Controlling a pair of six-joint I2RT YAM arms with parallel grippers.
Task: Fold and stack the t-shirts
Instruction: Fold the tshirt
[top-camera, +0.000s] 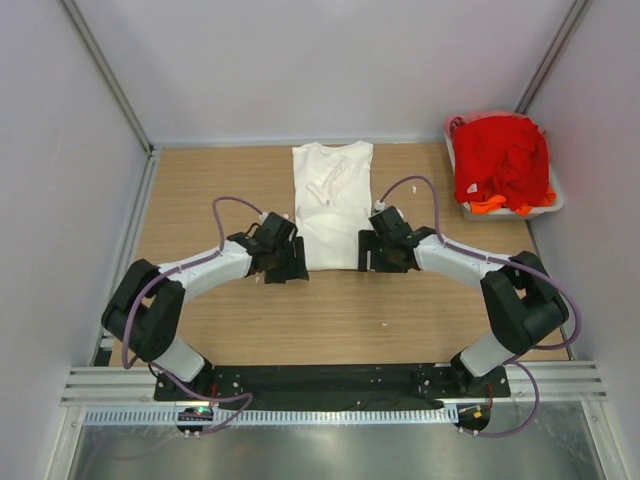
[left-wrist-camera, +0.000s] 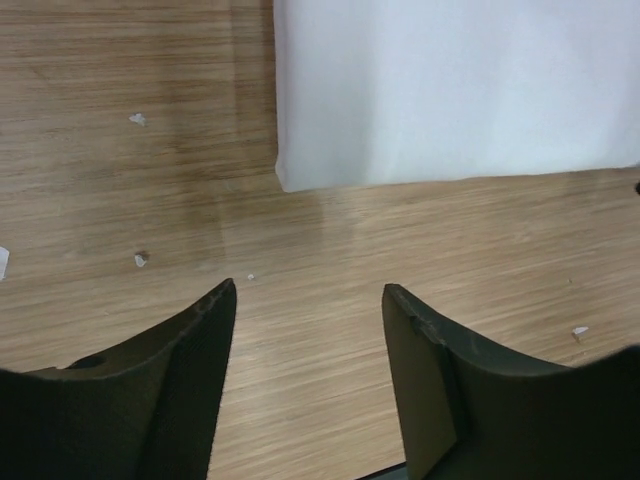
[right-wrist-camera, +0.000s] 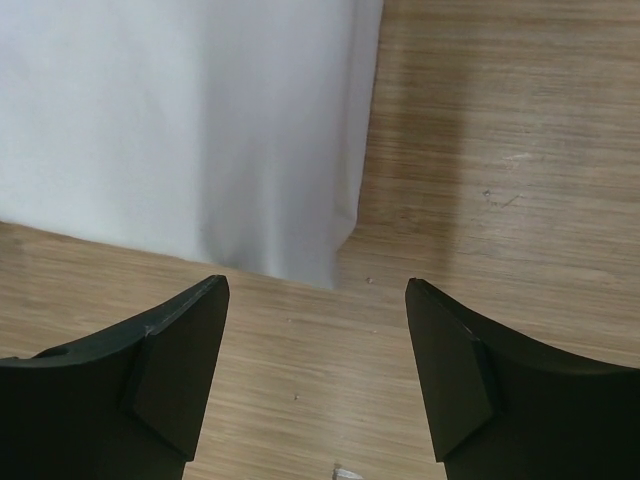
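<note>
The white t-shirt's near corner on the tub's side (right-wrist-camera: 326, 270) points between the open fingers of my right gripper. My right gripper should next move down onto that corner of the t-shirt and close.
A white t-shirt (top-camera: 332, 200) lies flat in the middle of the table, folded into a long narrow strip with its collar at the far end. My left gripper (top-camera: 287, 262) hovers just off the strip's near left corner. In the left wrist view the gripper (left-wrist-camera: 309, 288) is open over bare wood, and the shirt's corner (left-wrist-camera: 450, 90) lies just ahead. My right gripper (top-camera: 378, 255) stands at the near right corner. It is open too (right-wrist-camera: 316, 282), with the white shirt's edge (right-wrist-camera: 180, 120) just beyond its tips. Red and orange t-shirts (top-camera: 500, 160) are heaped at the back right.
The red heap sits in a pale plastic tub (top-camera: 553, 204) against the right wall. White walls close in the table on three sides. Small white crumbs (left-wrist-camera: 140, 260) dot the wood near the left gripper.
</note>
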